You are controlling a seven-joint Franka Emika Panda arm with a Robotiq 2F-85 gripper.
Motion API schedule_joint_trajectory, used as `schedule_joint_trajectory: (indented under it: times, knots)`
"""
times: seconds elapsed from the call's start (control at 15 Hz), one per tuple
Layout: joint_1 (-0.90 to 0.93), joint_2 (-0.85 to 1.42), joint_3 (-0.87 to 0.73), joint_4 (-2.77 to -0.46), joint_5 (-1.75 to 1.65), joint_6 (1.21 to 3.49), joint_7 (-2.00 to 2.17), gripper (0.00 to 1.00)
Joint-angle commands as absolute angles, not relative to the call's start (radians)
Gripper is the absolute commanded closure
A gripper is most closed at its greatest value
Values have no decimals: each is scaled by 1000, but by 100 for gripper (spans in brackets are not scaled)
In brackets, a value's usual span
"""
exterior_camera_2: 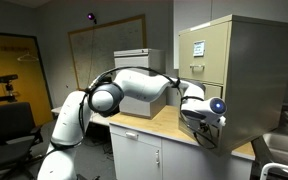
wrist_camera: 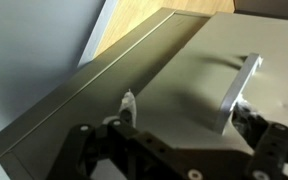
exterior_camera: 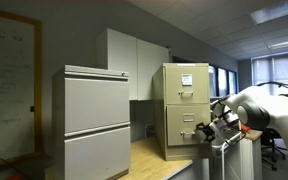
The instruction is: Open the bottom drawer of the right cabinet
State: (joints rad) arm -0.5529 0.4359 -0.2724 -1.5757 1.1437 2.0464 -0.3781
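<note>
I should move my gripper up along the drawer front and close it on the silver handle (wrist_camera: pixel 239 88), which is toward the right in the wrist view.
The right cabinet (exterior_camera: pixel 187 100) is a tall tan metal filing cabinet on a wooden counter; it also shows in an exterior view (exterior_camera_2: pixel 239 70). Its top drawer bears a white paper sheet (exterior_camera: pixel 187 79). The bottom drawer (exterior_camera: pixel 180 130) has a tan front with a handle and a label holder. In the wrist view the front (wrist_camera: pixel 174 75) fills the frame, with its silver handle (wrist_camera: pixel 239 88) at the right. My gripper (wrist_camera: pixel 188 110) is open right at the front, its right fingertip beside the handle and its left fingertip on bare metal. It also shows in both exterior views (exterior_camera: pixel 208 128) (exterior_camera_2: pixel 196 114).
A wider light-grey cabinet (exterior_camera: pixel 96 120) stands next to the tan one. The wooden counter (exterior_camera: pixel 154 152) runs between them and under my arm (exterior_camera_2: pixel 134 85). An office chair (exterior_camera_2: pixel 9 125) and a whiteboard (exterior_camera_2: pixel 96 50) are behind.
</note>
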Motion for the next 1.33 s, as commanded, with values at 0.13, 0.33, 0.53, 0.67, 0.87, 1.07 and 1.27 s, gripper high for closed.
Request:
schedule_joint_trajectory:
  times: [0.13, 0.33, 0.53, 0.67, 0.87, 1.07, 1.27]
  knots:
    - [-560, 474, -285, -1549, 1138, 1994, -175, 0]
    - [-555, 479, -288, -1528, 1126, 1986, -124, 0]
    - [-550, 490, -290, -1499, 1104, 1975, -90, 0]
    - [-546, 495, -291, -1484, 1080, 1971, -75, 0]
    - [-537, 501, -295, -1455, 1022, 1961, -52, 33]
    - [-523, 506, -307, -1405, 897, 1929, 8, 56]
    - [-521, 513, -302, -1344, 793, 1897, 59, 77]
